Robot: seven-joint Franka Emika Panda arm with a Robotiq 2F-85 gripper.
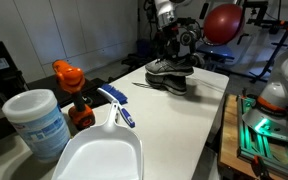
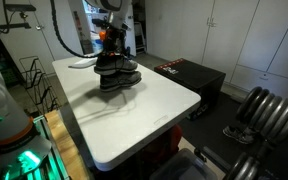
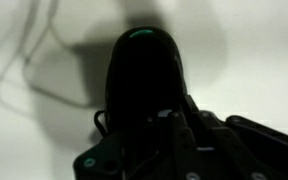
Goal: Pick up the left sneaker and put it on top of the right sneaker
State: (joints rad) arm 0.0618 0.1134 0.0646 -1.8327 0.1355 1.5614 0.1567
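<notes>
One sneaker is already on top of the other. My gripper will next lower slightly and then open its fingers at the upper shoe's collar (image 1: pixel 167 62) to let go of it.
Two grey mesh sneakers are stacked on the white table in both exterior views. The left sneaker (image 1: pixel 162 68) (image 2: pixel 112 64) lies on top of the right sneaker (image 1: pixel 177 86) (image 2: pixel 123 83). My gripper (image 1: pixel 177 52) (image 2: pixel 112 47) reaches down from above onto the collar of the upper shoe and looks shut on it. In the wrist view the upper sneaker (image 3: pixel 144 70) is a dark shape right under the gripper (image 3: pixel 169 125), toe pointing up the frame. The fingertips are lost in shadow.
Near the camera stand a white dustpan (image 1: pixel 99 150) with a blue-handled brush (image 1: pixel 116 103), a white tub (image 1: pixel 36 120) and an orange power drill (image 1: pixel 72 85). A looping shadow lies on the table. A black case (image 2: pixel 189 75) sits beside the table edge (image 2: pixel 174 110).
</notes>
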